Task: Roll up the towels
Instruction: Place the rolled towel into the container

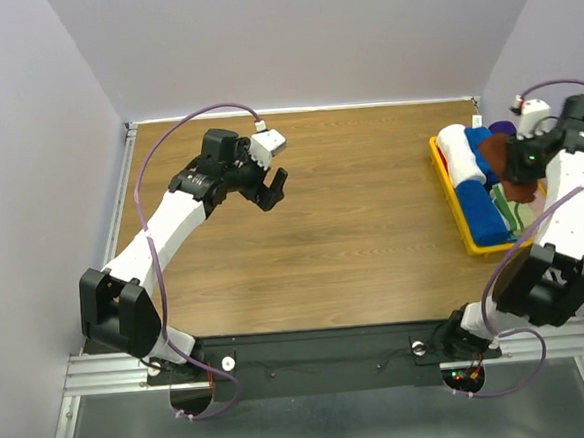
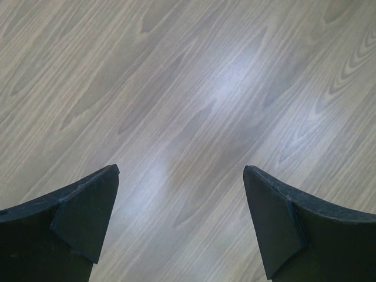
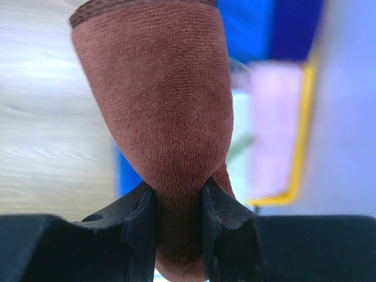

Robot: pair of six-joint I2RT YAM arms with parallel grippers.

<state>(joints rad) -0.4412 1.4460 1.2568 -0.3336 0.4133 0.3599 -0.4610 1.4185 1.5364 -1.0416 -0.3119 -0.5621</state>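
Note:
The uncovered pink strip lies below my right gripper and to its right in the wrist view. The gripper moves down that way and lets go of the towel next.
My right gripper is shut on a bunched fold of the rust-brown towel, and the cloth sticks out beyond the fingertips. In the top view this towel hangs lifted above the yellow tray at the table's right side, under the right gripper. A cream towel with green patches lies in the tray, partly hidden by the arm. My left gripper hovers over the bare wood at the back left. Its jaws stand wide open, with only wood grain between them.
The tray also holds a white rolled towel, a blue one and a purple one at its far end. Pale walls close the table at the back and sides. The wooden tabletop stretches between the arms.

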